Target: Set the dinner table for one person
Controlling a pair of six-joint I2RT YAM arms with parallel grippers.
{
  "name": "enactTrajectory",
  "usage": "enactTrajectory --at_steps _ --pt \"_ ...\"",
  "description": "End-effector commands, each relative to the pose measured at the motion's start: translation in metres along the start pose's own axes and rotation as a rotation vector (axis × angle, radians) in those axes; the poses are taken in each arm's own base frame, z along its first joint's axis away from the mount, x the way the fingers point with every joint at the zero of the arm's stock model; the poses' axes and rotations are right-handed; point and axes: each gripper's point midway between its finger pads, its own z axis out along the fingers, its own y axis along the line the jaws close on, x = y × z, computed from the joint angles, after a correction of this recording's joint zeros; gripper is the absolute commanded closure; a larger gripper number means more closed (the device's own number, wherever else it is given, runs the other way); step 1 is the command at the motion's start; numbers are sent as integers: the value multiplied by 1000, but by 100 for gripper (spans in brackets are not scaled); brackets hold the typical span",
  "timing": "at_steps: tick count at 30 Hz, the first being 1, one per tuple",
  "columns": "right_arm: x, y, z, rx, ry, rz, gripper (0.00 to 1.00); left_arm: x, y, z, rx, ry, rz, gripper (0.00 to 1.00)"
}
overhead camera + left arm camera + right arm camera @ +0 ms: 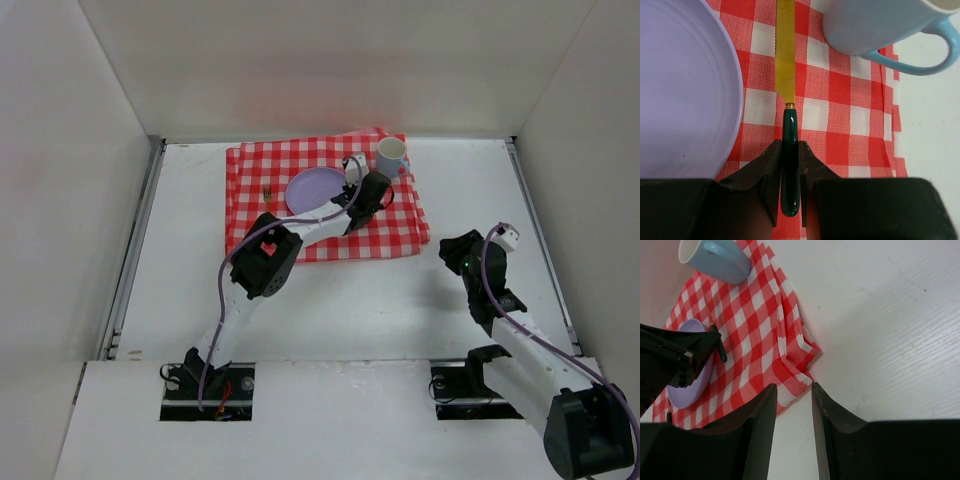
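Observation:
The knife (785, 60) hangs beside the plate just above the cloth, so my left gripper needs to move down onto the checks by the plate's rim and release the handle.
The white dinner table (330, 300) carries a red-and-white checked cloth (400, 225). On the cloth are a lilac plate (312, 187) and a light blue mug (391, 156). My left gripper (373, 193) is shut on the dark green handle of a knife (785, 60) with a gold blade. In the left wrist view the gripper (789, 146) holds the knife low over the cloth, between the plate (680, 95) and the mug (875, 22), blade pointing away. My right gripper (460, 252) is open and empty over bare table, just off the cloth's near right corner (802, 357).
A small dark and gold item (267, 190) sits on the cloth left of the plate, too small to identify. White walls stand close around the table on three sides. Metal rails (135, 250) run along its left and right edges.

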Motion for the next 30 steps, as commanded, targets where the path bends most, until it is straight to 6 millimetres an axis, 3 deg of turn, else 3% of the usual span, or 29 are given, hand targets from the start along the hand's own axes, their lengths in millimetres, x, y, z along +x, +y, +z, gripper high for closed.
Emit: enactTrajectory --at_steps 1,8,16,20,30 --pt "-23 30 -1 -89 -61 9 60 -10 -8 1 4 -3 -27 97" --pt "-21 28 1 -79 -58 6 59 8 8 14 -34 30 0 95" --pt "-22 29 0 -79 -65 3 57 2 -3 2 0 7 83 87" --pt "-20 29 1 -80 -58 1 57 -1 -3 0 8 8 116 89" --pt "-24 29 -1 -80 -77 1 56 19 4 6 7 53 155 91"
